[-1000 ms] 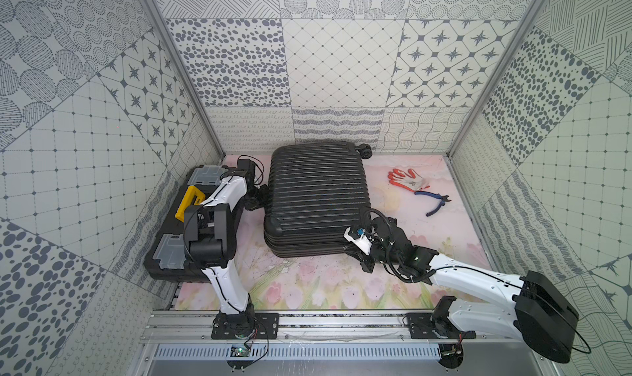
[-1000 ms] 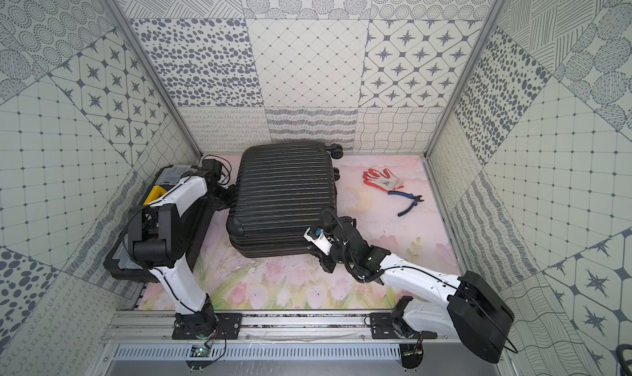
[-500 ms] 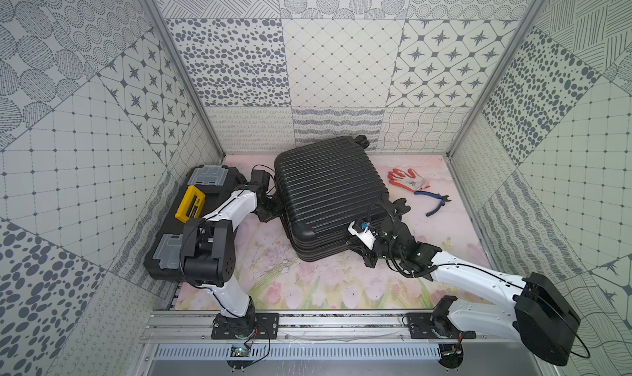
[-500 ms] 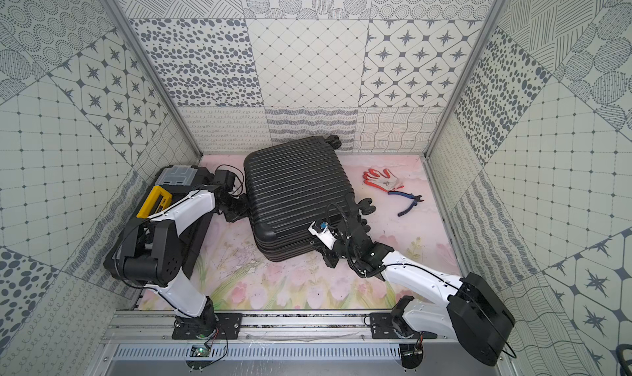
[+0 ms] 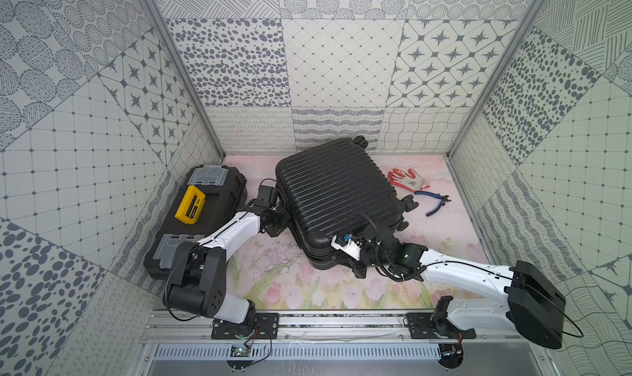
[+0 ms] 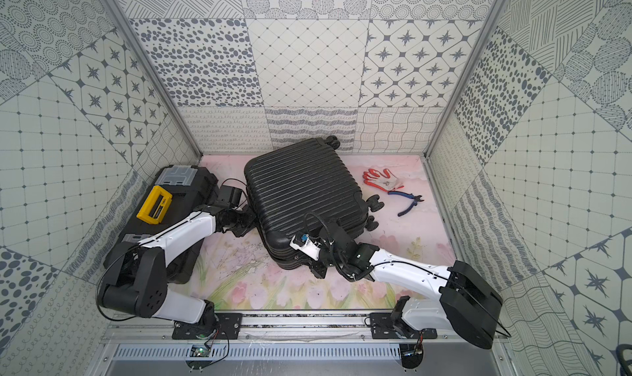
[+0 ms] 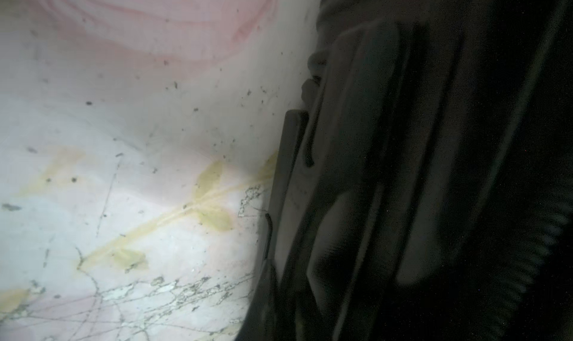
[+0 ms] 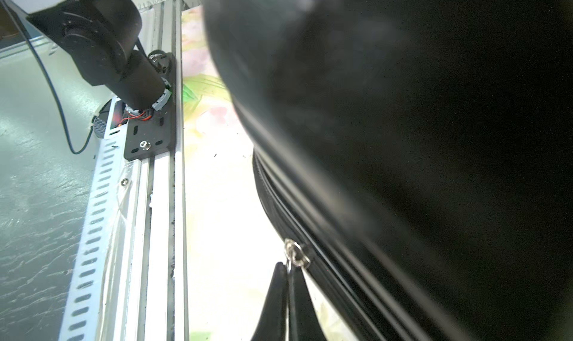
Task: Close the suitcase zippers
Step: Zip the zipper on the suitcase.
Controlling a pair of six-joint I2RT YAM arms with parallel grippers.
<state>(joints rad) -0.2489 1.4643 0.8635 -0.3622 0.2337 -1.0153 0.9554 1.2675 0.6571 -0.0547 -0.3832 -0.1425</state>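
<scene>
My right gripper draws the pull along the track toward the case's near rounded corner (image 8: 261, 188) next and releases it there, since the black track curves on past the slider (image 8: 296, 255).
The black ribbed suitcase (image 5: 337, 193) (image 6: 304, 186) lies flat on the flowered mat, skewed, with its wheels toward the back and right. My right gripper (image 5: 357, 270) (image 6: 319, 270) is at its near edge, close to the near left corner. In the right wrist view the right gripper (image 8: 288, 272) is shut on the pull under the silver zipper slider (image 8: 296, 255), on the zippers' black track (image 8: 269, 193). My left gripper (image 5: 278, 222) (image 6: 248, 220) presses against the case's left side. The left wrist view is dark. There the left gripper (image 7: 276, 299) looks shut against the shell (image 7: 356, 168), and I cannot make out a pull.
A black toolbox (image 5: 205, 213) with a yellow handle sits along the left wall, just behind my left arm. Red and white gloves (image 5: 407, 181) and blue-handled pliers (image 5: 434, 201) lie at the back right. The metal rail (image 5: 342, 319) runs along the front edge.
The suitcase has swung counterclockwise and slid to the right, away from the toolbox. My left arm has stretched right after it, and my right gripper has stayed at the near corner.
</scene>
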